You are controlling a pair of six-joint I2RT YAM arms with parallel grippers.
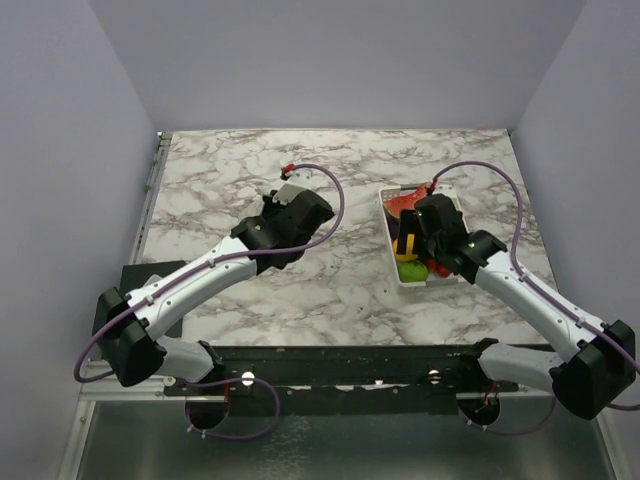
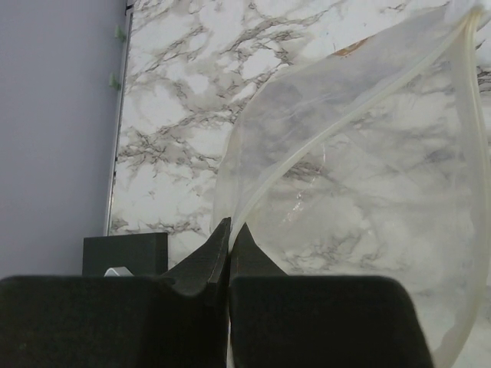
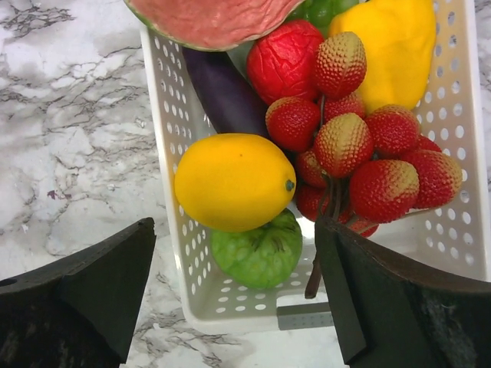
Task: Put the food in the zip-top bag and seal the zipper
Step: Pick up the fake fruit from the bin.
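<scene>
The robot's right gripper needs to go down into the basket and close on the sides [image 1: 405,249] [image 3: 235,182] of the yellow lemon, which is lying partly over the lumpy green fruit.
The zip-top bag [image 2: 360,176] is a clear pouch hanging open over the marble, with the whitish zipper [image 2: 471,153] running round its mouth. My left gripper [image 2: 229,230] is shut on the bag's edge; in the top view it [image 1: 290,192] hovers mid-table. The food lies in a white basket [image 3: 165,115]: a yellow lemon [image 3: 234,182], a green custard apple [image 3: 261,249], red berries [image 3: 353,146], a watermelon slice [image 3: 211,19] and a purple piece [image 3: 222,96]. My right gripper [image 3: 236,230] is open above the basket's near end, one finger outside its wall and one beside the berries' stem.
The basket [image 1: 432,283] stands right of centre, under my right gripper [image 1: 415,245]. A yellow pepper-like piece [image 3: 395,46] fills its far corner. A dark block [image 2: 124,253] sits at the table's left near edge. Grey walls enclose the table on three sides.
</scene>
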